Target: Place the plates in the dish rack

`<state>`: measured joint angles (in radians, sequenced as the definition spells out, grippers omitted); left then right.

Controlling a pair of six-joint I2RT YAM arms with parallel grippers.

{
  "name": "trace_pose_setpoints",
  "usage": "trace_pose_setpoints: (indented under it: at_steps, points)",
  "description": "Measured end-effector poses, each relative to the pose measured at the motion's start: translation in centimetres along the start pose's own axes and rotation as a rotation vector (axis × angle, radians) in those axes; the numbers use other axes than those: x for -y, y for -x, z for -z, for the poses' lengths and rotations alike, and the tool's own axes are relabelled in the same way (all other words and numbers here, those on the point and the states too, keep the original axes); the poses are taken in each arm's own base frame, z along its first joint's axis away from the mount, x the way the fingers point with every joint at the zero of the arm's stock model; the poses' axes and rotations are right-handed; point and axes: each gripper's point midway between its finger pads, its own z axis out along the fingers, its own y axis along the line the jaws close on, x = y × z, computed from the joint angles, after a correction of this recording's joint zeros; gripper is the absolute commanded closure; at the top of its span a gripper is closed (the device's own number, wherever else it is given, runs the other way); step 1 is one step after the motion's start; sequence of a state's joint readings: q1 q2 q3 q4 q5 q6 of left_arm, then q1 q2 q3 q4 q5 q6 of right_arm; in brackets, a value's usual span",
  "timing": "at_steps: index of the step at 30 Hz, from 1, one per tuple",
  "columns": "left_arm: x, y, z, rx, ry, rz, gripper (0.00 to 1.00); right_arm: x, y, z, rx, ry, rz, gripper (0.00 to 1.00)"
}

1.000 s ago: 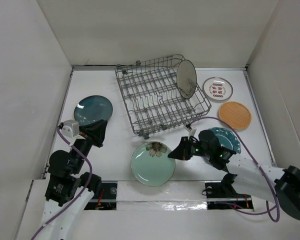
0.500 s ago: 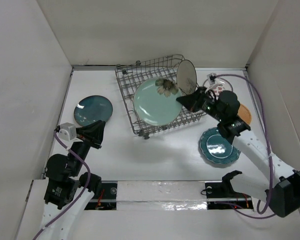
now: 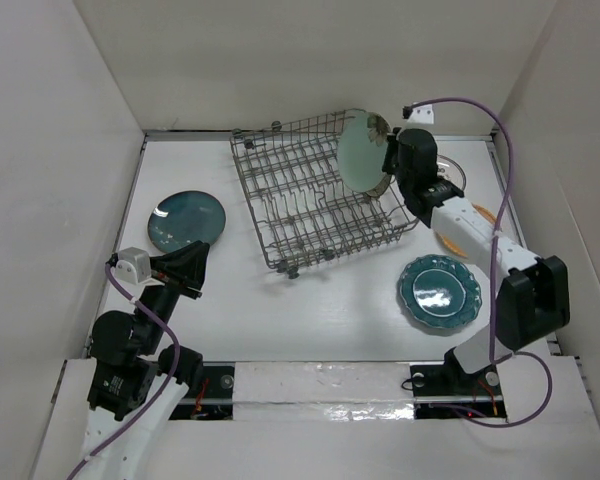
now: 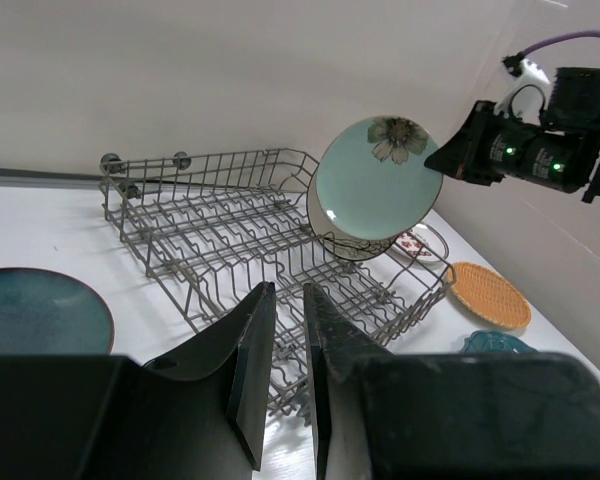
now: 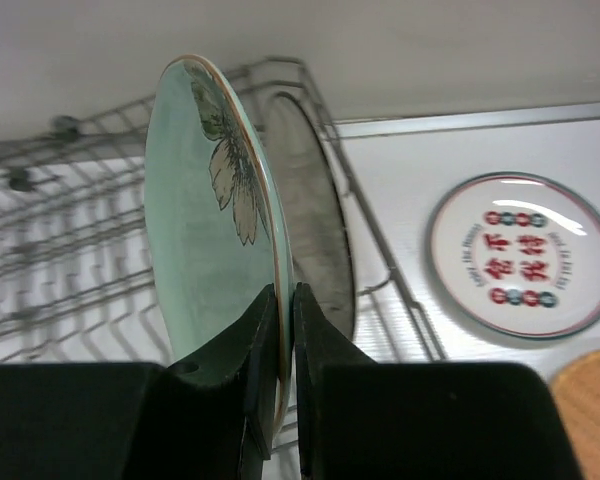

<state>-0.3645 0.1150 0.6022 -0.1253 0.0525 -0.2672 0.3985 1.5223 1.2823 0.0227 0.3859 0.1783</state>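
The rack's free slot (image 3: 357, 197) beside the cream plate is below the robot's right gripper and to its left in the top view, so the right gripper will lower to that slot and release.
My right gripper (image 3: 388, 156) (image 5: 283, 290) is shut on the rim of the pale green flowered plate (image 3: 360, 155) (image 5: 205, 220) (image 4: 375, 180). It holds the plate on edge over the right end of the grey wire dish rack (image 3: 300, 200) (image 4: 210, 215) (image 5: 50, 190). Just behind it the cream patterned plate (image 5: 308, 200) (image 4: 352, 246) stands in the rack. The dark teal plate (image 3: 186, 220) (image 4: 35, 310) lies flat at the left. My left gripper (image 3: 198, 258) (image 4: 288, 292) hovers near it, part open and empty.
The teal scalloped plate (image 3: 439, 291) lies right of centre. The orange woven-look plate (image 4: 488, 295) (image 5: 592, 400) and the small white red-marked plate (image 5: 520, 255) (image 4: 421, 242) lie right of the rack, partly under my right arm. White walls close in the sides and back.
My right gripper picked the flowered plate up from the front of the table, carried it back over the rack and turned it on edge at the rack's right end. The left arm hardly moved.
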Motion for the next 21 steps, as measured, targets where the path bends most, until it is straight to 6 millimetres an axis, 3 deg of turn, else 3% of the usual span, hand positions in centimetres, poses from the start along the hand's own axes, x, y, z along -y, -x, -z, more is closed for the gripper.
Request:
trace_pose_setpoints:
  at_steps: [6,16,21]
  points:
    - [0.0,0.0,0.0,0.000,0.000,0.000,0.85,1.4,-1.8,-2.1,-0.035,-0.134,0.193,1.00]
    - [0.0,0.0,0.0,0.000,0.000,0.000,0.85,-0.2,-1.1,-3.7,-0.009,-0.194,0.385,1.00]
    - [0.0,0.0,0.0,0.000,0.001,0.000,0.85,-0.4,-1.9,-5.3,-0.016,-0.212,0.441,1.00]
